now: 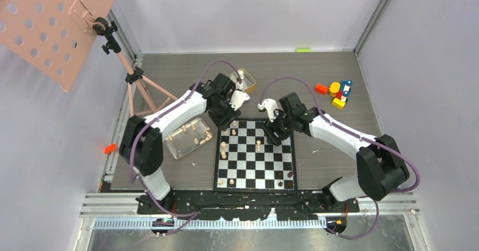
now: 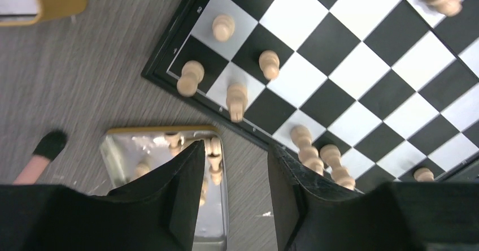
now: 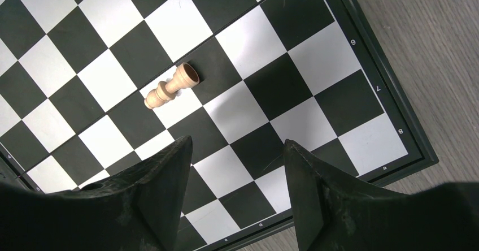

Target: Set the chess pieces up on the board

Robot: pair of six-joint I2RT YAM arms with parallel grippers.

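I should next move my left gripper over the tray and down onto its pale pawn. That pawn is below my gripper and to its left in the top view.
The board lies in the middle of the table. Several pale chess pieces stand on squares at its far left corner. My left gripper hangs open just off that corner, with bare table between its fingers. One pale piece is further in on the board, lying on its side. My right gripper is open above the far right squares, holding nothing. Dark pieces sit at the near right corner, and pale ones at the near left.
Left of the board is a shiny metal tray holding several pale pieces. A gold tin stands behind the left arm, and colourful toy blocks at the back right. A tripod with a pink perforated panel is at the back left.
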